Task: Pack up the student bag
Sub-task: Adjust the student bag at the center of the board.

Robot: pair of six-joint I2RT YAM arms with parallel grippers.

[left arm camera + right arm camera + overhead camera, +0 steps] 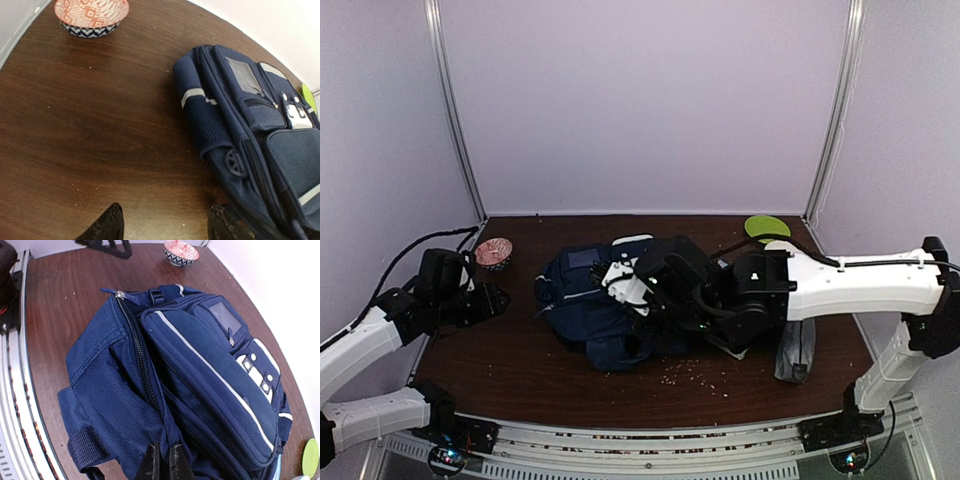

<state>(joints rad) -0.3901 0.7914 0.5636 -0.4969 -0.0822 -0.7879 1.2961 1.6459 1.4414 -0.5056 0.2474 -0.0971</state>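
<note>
My right gripper lowers the bag's raised side back toward the crumb-strewn tabletop next and releases the fold there, since that tabletop lies below and back from it.
The student bag (pixel 585 295), a navy backpack with a thin white stripe, lies on its back, front up, in the middle of the brown table (pixel 520 365). My right gripper (pixel 655 300) reaches over it from the right. In the right wrist view its fingers (pixel 162 460) are shut on a fold of the bag's (pixel 200 365) fabric beside the main zipper (pixel 137 347), which looks zipped. My left gripper (pixel 167 222) hangs open above bare table, just left of the bag's (pixel 250 130) lower corner, with nothing between its fingers. It sits at the table's left side (pixel 495 300).
A red-and-white patterned bowl (pixel 493 251) stands at the back left. At the back right lies a lime green disc (pixel 766 227). A grey pouch (pixel 795 350) rests under the right arm. Crumbs (pixel 695 372) are scattered in front of the bag.
</note>
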